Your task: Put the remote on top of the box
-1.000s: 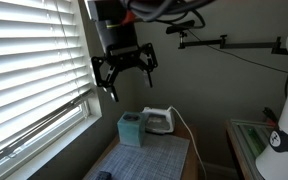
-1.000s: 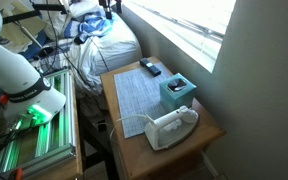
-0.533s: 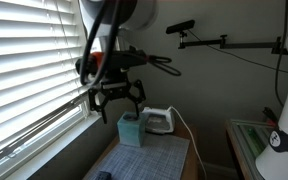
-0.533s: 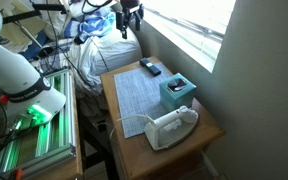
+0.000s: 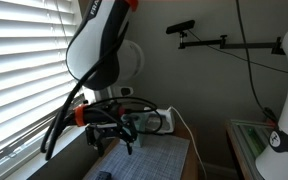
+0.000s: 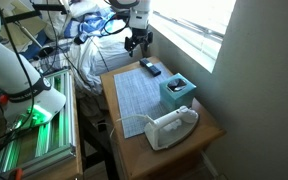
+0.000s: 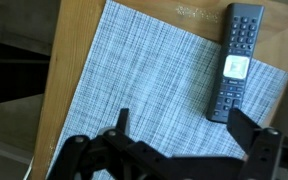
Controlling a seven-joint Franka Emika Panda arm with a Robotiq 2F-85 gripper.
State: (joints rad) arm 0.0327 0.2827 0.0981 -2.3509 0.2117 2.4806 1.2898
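Observation:
My gripper moves down and toward the right in the wrist view next, astride the remote's screen [image 6: 150, 67] [image 7: 236, 67], as the remote sits off the middle between my fingers.
The slim black remote [image 7: 236, 60] lies on a woven grey placemat [image 7: 144, 80], with its lower end just ahead of my right finger in the wrist view. It also shows in an exterior view [image 6: 151, 69] near the table's far end. The pale teal box [image 6: 177, 93] stands upright beside the mat, toward the window. My gripper [image 7: 184, 125] is open and empty. It hangs above the mat next to the remote and shows in both exterior views [image 6: 137, 40] [image 5: 114, 140]. In one of them the arm hides most of the box.
A white iron-like appliance [image 6: 169, 127] with a cord sits on the wooden table [image 6: 209, 125] past the box, and shows again in an exterior view [image 5: 160, 120]. Window blinds [image 5: 24, 70] run along one side. The table edge [image 7: 74, 60] drops off beside the mat.
The arm has swung down from high above the table to just over the mat near the remote. The gripper stays open. The remote, box and appliance have not moved.

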